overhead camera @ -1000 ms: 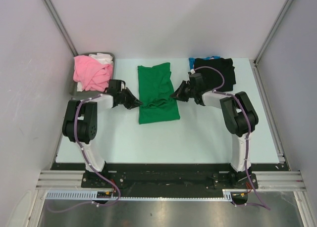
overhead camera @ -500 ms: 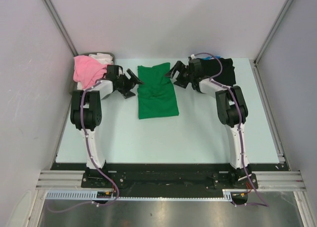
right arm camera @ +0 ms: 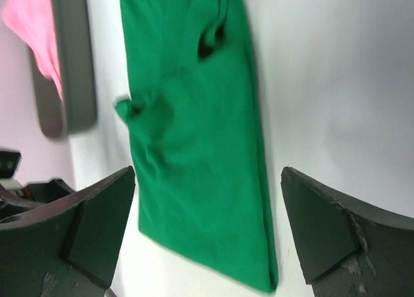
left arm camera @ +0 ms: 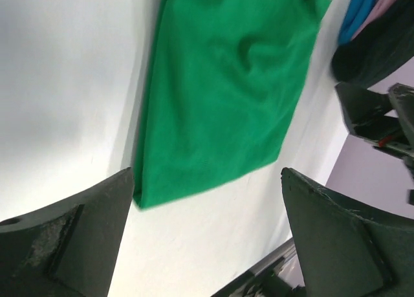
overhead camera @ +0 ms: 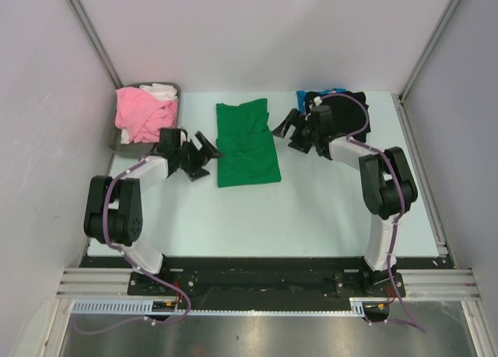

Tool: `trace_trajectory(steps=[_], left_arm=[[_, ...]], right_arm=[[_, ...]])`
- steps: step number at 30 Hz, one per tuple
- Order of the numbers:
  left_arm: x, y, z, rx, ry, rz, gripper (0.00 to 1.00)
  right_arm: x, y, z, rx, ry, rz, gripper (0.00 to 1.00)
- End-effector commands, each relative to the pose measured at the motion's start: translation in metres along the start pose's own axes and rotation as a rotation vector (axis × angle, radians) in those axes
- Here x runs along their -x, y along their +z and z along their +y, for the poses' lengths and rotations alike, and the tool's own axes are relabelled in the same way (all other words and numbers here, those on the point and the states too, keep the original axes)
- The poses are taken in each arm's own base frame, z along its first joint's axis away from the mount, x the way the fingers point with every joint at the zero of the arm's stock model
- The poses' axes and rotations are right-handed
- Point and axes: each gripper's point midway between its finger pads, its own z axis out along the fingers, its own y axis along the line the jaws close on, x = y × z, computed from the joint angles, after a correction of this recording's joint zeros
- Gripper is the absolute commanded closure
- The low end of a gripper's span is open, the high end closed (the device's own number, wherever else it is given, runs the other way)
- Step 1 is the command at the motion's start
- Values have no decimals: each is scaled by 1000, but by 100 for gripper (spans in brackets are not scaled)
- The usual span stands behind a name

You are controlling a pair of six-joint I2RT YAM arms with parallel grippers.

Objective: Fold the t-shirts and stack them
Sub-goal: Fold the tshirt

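Observation:
The green t-shirt's near tray-side corner [overhead camera: 221, 183] [left arm camera: 146, 198] lies flat on the tabletop, so my left gripper will move down and back onto it next.
The bright green t-shirt [overhead camera: 247, 143] lies flat mid-table, folded into a long rectangle. It shows in the left wrist view [left arm camera: 226, 90] and the right wrist view [right arm camera: 194, 154] too. My left gripper [overhead camera: 207, 155] stands open just off its left edge, holding nothing [left arm camera: 207, 232]. My right gripper [overhead camera: 285, 131] is open beside its upper right edge, also holding nothing [right arm camera: 207, 235]. A pink t-shirt [overhead camera: 140, 114] and a white one [overhead camera: 162, 91] are heaped at the back left. A black t-shirt [overhead camera: 346, 112] lies on a blue one [overhead camera: 302, 99] at the back right.
The dark grey tray [overhead camera: 117, 143] under the pink and white heap stands at the back left corner, close to my left arm. Grey walls close in the table on the left, the back and the right. A metal rail runs along the right edge [overhead camera: 424, 178].
Both grippers were shut on the green t-shirt's side edges and have opened and let it go. They moved its near end slightly toward the back, then lifted away. The shirt now lies flatter and neater.

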Motion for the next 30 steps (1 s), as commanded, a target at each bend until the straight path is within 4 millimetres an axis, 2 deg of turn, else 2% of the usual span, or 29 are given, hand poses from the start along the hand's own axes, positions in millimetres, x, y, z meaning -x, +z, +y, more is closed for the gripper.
trace_trajectory(steps=[1,2,4,5,6,8,9,15,19,27,28,30], left_arm=[[-32,-9,15,-3,64,1,0],[-42,-8,26,15,54,17,0],[-49,-6,27,-11,63,30,0],[-55,-5,36,9,54,42,0],[-59,-4,39,13,53,49,0],[-65,-1,50,42,39,59,1],[-62,2,48,29,46,45,2],[-65,14,54,54,44,66,7],[-69,21,57,51,29,83,26],[-78,36,61,44,22,121,55],[-79,37,62,44,22,124,69],[-80,38,61,37,23,122,83]], right_arm=[[-40,-31,6,-82,-215,44,0],[-54,-34,-5,-102,-235,66,0],[-65,-39,-5,-96,-250,81,0],[-75,-42,-15,-115,-248,99,0],[-80,-43,-16,-114,-250,99,0],[-86,-47,-22,-124,-247,103,0],[-93,-49,-31,-142,-237,110,1],[-103,-51,-47,-161,-227,128,5],[-113,-48,-59,-171,-207,148,6],[-123,-41,-63,-151,-174,175,8],[-125,-40,-64,-151,-170,179,8],[-126,-38,-64,-146,-166,183,9]])
